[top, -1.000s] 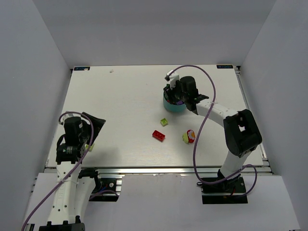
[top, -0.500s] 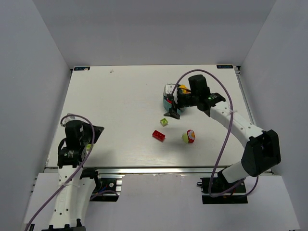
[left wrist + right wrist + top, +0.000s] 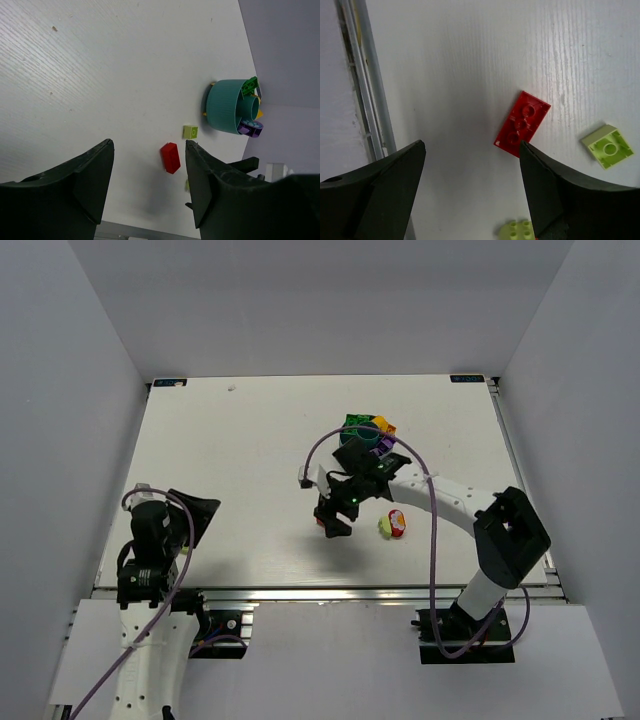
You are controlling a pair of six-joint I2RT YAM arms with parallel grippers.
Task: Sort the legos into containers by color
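Note:
My right gripper will turn and lower onto the red lego (image 3: pixel 320 522) (image 3: pixel 522 123), a finger beside each long side, since the brick lies slanted to it.
The teal bowl (image 3: pixel 366 436) stands at the back of the table, right of centre, with green, orange and purple legos in it. It also shows in the left wrist view (image 3: pixel 225 106). A red lego (image 3: pixel 522 124) lies flat on the table, just past my right finger's tip. My right gripper (image 3: pixel 335 514) hovers over it, open and empty (image 3: pixel 472 150). A lime lego (image 3: pixel 607 146) lies beyond it, and another lime lego (image 3: pixel 517 230) lies closer. A lime and red piece (image 3: pixel 392 525) lies to the right. My left gripper (image 3: pixel 192 516) is open and empty (image 3: pixel 148 145) at the near left.
The aluminium rail (image 3: pixel 365 100) of the table's near edge runs close to my right gripper. Grey walls stand on three sides of the white table (image 3: pixel 250 440). The red lego (image 3: pixel 170 157) and a lime lego (image 3: pixel 190 132) show far off in the left wrist view.
My right gripper has left the bowl and swung toward the near left, ending low over the red lego. The bowl's contents are uncovered. My left arm has shifted slightly.

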